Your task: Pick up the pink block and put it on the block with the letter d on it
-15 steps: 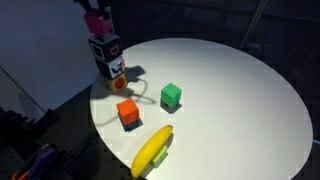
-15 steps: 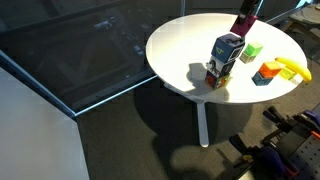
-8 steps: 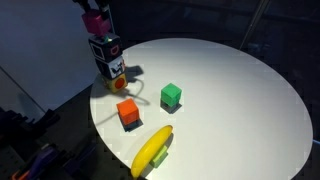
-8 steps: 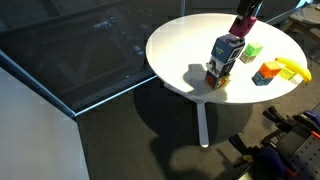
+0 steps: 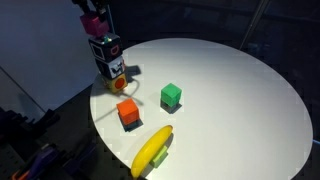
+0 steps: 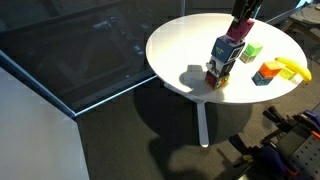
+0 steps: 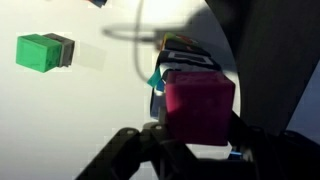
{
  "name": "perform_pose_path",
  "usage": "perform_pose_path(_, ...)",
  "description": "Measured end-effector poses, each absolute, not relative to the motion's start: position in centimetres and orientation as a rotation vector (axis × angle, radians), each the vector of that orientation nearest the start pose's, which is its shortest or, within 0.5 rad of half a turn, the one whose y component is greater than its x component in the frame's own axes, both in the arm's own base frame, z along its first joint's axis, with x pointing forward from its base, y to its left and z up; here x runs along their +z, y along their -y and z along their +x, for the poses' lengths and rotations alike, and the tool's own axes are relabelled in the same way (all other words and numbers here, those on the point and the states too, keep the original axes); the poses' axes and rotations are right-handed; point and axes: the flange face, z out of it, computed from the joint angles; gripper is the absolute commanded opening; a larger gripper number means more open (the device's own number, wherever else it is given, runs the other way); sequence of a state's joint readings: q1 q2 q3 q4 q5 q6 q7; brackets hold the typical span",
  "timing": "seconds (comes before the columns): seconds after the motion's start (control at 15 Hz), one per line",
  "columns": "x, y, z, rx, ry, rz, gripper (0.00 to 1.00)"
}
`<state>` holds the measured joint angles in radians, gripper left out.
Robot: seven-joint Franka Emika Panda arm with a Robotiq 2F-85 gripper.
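I need to ease the pink block outward and down next with my gripper, onto the middle of the d block's top (image 5: 104, 38), and open to release it, since it is still too far toward my base.
My gripper (image 7: 200, 128) is shut on the pink block (image 7: 200, 105), which fills the lower middle of the wrist view. Right under it I see the block with the letter d (image 7: 186, 60), black-edged with white panels. In both exterior views the gripper (image 5: 94, 16) (image 6: 241, 12) holds the pink block (image 5: 93, 23) (image 6: 238, 30) just above that printed block (image 5: 105, 48) (image 6: 228, 47), which tops a small stack. Whether the pink block touches the one below, I cannot tell.
Under the d block is a second printed cube (image 5: 114, 70) on something orange. A green cube (image 5: 171, 95) (image 7: 38, 52), an orange-red cube (image 5: 128, 113) and a banana (image 5: 152, 150) lie on the round white table (image 5: 230, 90). The stack stands near the table's edge.
The gripper with the pink block has shifted slightly closer over the stack. Nothing else has moved.
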<state>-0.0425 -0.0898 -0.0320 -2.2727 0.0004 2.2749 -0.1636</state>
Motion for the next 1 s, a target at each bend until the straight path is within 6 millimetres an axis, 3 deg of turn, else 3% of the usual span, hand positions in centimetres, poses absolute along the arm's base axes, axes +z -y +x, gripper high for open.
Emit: perform_pose_path(1.0,39.7,3.7,52.7,-0.134,0.033,-3.157,0.31)
